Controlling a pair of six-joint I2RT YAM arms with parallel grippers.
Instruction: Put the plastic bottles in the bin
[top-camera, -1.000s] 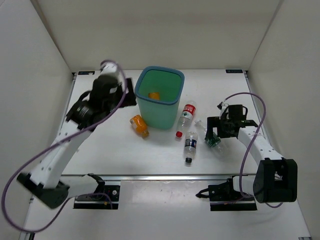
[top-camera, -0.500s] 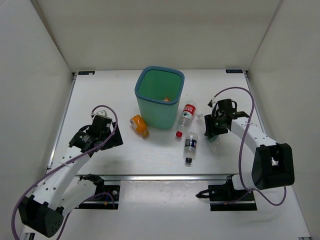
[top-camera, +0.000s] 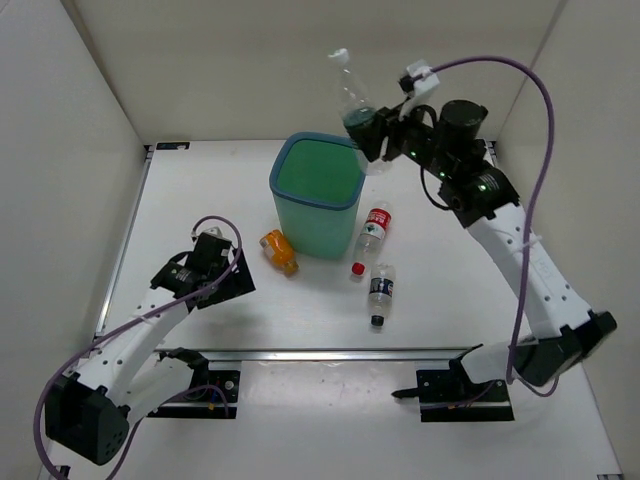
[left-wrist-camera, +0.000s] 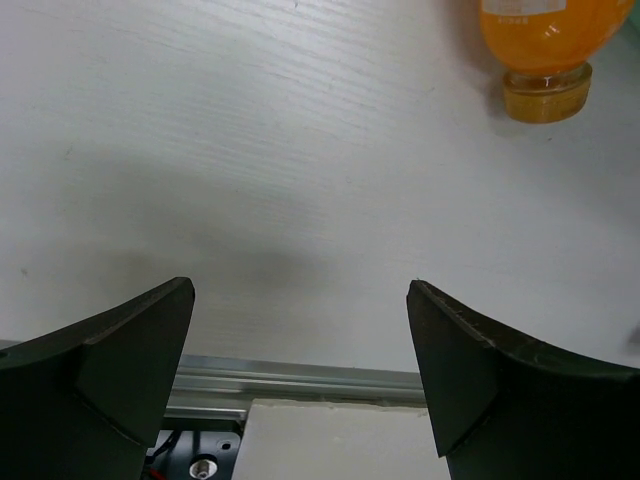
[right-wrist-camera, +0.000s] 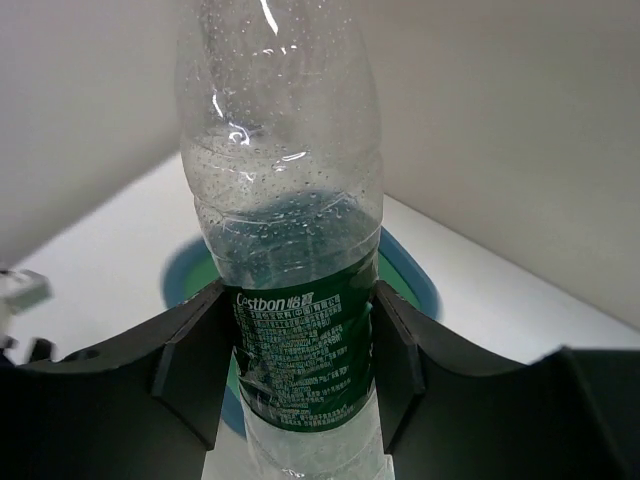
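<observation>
The orange bottle is still outside the bin, so my left gripper will next move outward and to the right in the top view, down around the orange bottle's body (top-camera: 277, 248) (left-wrist-camera: 555, 35).
My right gripper (top-camera: 372, 133) is shut on a clear plastic bottle with a green label (top-camera: 353, 103), held high and cap-up above the bin's far right rim. In the right wrist view both fingers clamp the green label (right-wrist-camera: 300, 340), with the bin (right-wrist-camera: 405, 262) below. The teal bin (top-camera: 284, 203) stands mid-table. An orange bottle (top-camera: 279, 251) lies at its left foot. A red-label bottle (top-camera: 374, 229) and a whitish-blue-label bottle (top-camera: 380, 288) lie to its right. My left gripper (top-camera: 228, 283) hovers open and holding nothing at the front left, with the orange bottle (left-wrist-camera: 545, 40) ahead of it.
White walls enclose the table on three sides. A metal rail (left-wrist-camera: 300, 380) runs along the near table edge below my left gripper (left-wrist-camera: 300, 290). The purple cable (top-camera: 545, 120) of the right arm arcs high over the right side.
My right gripper closed on the green-label bottle at the right of the table and lifted it up over the bin. My left arm drew back from the bin to the front left.
</observation>
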